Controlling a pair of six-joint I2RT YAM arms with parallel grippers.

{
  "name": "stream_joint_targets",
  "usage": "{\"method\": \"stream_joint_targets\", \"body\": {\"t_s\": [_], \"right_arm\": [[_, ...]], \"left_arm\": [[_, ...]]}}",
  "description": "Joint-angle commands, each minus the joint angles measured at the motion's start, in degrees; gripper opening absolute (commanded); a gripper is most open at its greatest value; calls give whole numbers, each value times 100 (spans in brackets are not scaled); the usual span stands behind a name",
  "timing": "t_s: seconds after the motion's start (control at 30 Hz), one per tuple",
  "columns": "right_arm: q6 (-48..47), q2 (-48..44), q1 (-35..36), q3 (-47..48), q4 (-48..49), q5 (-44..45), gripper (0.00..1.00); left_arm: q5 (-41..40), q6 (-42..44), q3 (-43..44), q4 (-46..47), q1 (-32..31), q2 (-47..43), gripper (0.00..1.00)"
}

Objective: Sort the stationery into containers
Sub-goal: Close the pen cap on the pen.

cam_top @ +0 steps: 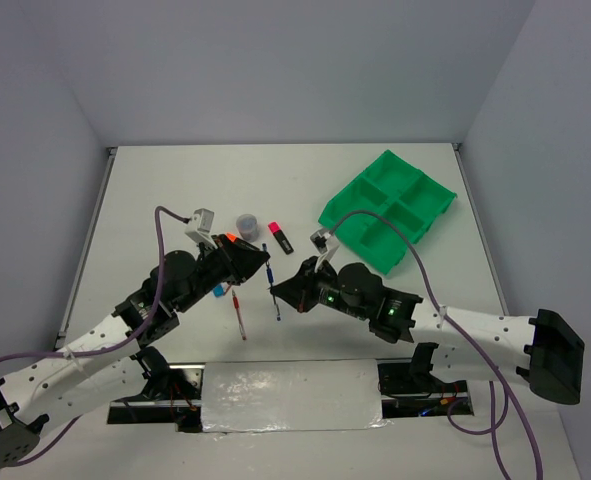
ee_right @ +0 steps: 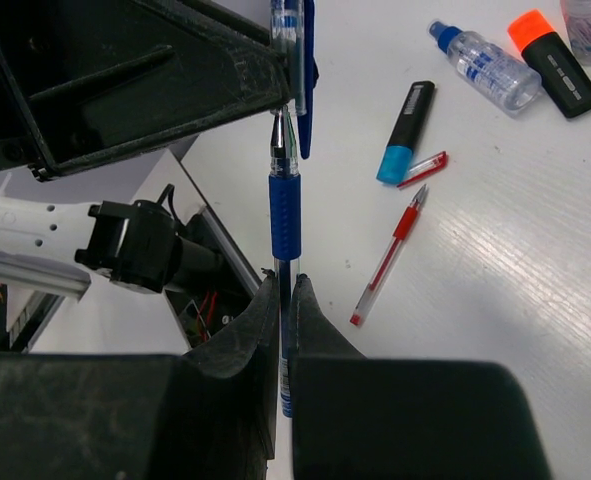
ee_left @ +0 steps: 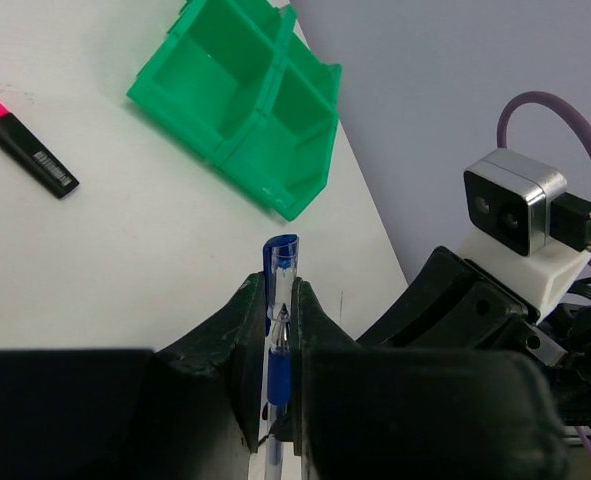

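Observation:
The tray's near section [cam_top: 382, 243] is empty, so my right gripper will next move outward and to the right in the top view, over that section, and release the pen there.
A blue pen [ee_right: 284, 215] is held in the air between both grippers. My right gripper [ee_right: 285, 285] is shut on its clear barrel below the blue grip. My left gripper [ee_left: 278, 290] is shut on the pen's clear-blue cap [ee_left: 281, 262], and the metal tip sits at the cap's mouth. In the top view the two grippers [cam_top: 262, 265] [cam_top: 275, 292] meet near the table's middle front. The green four-compartment tray [cam_top: 388, 208] stands at the back right, and its visible compartments look empty.
On the table lie a red pen [ee_right: 390, 258], its red cap [ee_right: 423, 168], a blue-ended highlighter [ee_right: 407, 132], a small clear bottle with a blue cap [ee_right: 481, 66], an orange highlighter [ee_right: 555, 62], a pink highlighter [ee_left: 25, 150] and a clear tub of paper clips [cam_top: 246, 222].

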Motion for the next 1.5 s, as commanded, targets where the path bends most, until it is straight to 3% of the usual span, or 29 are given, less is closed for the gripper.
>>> {"method": "stream_joint_targets", "body": {"t_s": [0.0,0.67,0.9,1.13,1.47], "right_arm": [[-65,8,-40,315,102,60,0],[-223,-150,-339,561,329,43,0],[-608,-256,-961,525,1279,-589,0],[-1093,-257,-1586,1026,1183,-1670,0],[-1058,245,-1719,1544,1719,-2374,0]], "left_arm": [[182,151,17,341,-27,-73,0],[674,353,-238,903,-141,85,0],[814,353,-309,948,-273,103,0],[1156,626,-185,517,-282,165,0],[1412,600,-353,579,-291,68,0]]}}
